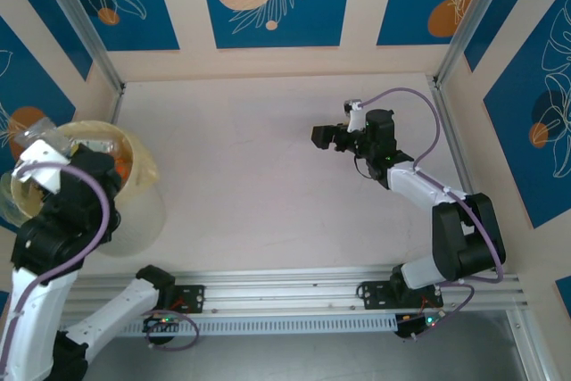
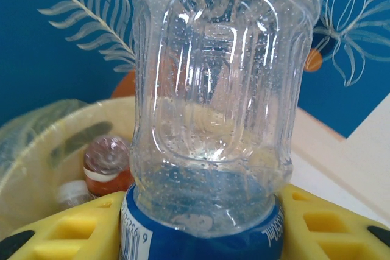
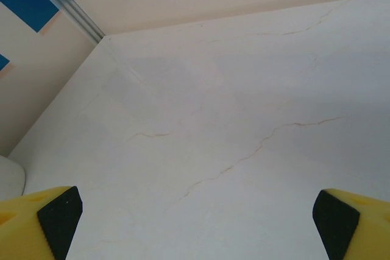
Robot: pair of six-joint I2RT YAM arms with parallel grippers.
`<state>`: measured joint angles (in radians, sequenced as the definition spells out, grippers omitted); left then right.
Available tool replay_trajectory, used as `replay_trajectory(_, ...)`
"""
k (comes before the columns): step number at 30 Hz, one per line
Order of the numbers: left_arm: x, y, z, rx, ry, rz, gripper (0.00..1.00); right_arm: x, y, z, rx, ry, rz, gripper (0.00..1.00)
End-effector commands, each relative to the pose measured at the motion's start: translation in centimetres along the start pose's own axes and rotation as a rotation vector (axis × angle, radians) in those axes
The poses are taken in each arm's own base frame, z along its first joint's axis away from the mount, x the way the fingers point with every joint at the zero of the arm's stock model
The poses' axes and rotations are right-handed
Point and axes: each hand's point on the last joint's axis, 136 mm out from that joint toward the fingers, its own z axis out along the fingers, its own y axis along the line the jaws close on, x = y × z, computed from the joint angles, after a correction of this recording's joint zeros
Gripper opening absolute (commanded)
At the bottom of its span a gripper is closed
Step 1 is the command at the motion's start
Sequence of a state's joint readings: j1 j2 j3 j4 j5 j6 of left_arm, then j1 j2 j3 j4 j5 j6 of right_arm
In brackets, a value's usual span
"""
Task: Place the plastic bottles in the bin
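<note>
I will next tip the fingers of my left gripper down and lower the bottle from above the bin's rim to let it go inside.
A clear plastic bottle [image 2: 219, 101] with a blue label is clamped between the yellow fingers [image 2: 73, 232] of my left gripper [image 2: 201, 226], which is shut on it. In the top view this gripper [image 1: 45, 156] holds the bottle [image 1: 40, 142] over the left side of the pale yellow bin [image 1: 143, 176]. Inside the bin [image 2: 36, 144] lie an orange-labelled bottle [image 2: 106, 168] and a white-capped one [image 2: 73, 193]. My right gripper [image 1: 323, 137] hovers over the middle of the table. It stands open [image 3: 198, 217], with only bare tabletop between its black pads [image 3: 58, 214].
The table [image 1: 268, 194] is pale and walled by blue and cream panels with metal corner posts [image 1: 455, 42]. An aluminium rail [image 1: 294, 287] carrying the arm bases runs along the near edge. A pale curved edge [image 3: 9, 178] shows at the lower left of the right wrist view.
</note>
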<state>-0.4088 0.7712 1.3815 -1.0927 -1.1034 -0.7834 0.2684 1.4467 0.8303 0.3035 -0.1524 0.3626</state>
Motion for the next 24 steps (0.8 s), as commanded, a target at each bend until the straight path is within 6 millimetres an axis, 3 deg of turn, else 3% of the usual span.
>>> replay_trajectory(1, 2.6, -3.7, 2.5, 0.071, 0.118, -0.021, 0.25, -1.2, 1.5, 0.0, -0.055, -0.028, -0.005, 1.0)
replay_trajectory(4, 3.5, -3.3, 4.8, 0.035, 0.181, -0.114, 0.24, -1.2, 1.6, -0.4, -0.052, -0.027, -0.008, 0.99)
replay_trajectory(7, 3.7, -0.3, 5.3, -0.098, 0.187, -0.147, 0.26, -1.1, 1.6, -0.8, -0.042, -0.033, -0.015, 1.0)
replay_trajectory(13, 2.9, 4.1, 3.9, -0.237, 0.167, -0.145, 0.31, -1.0, 1.5, -0.7, -0.039, -0.026, -0.017, 0.99)
replay_trajectory(19, 4.4, 7.2, 2.6, -0.38, 0.257, -0.112, 0.38, -1.1, 1.6, -0.1, -0.052, -0.009, -0.015, 1.0)
replay_trajectory(24, 5.2, 6.8, 2.9, -0.365, 0.301, -0.145, 0.62, -1.2, 1.8, 0.2, -0.062, -0.002, -0.011, 1.0)
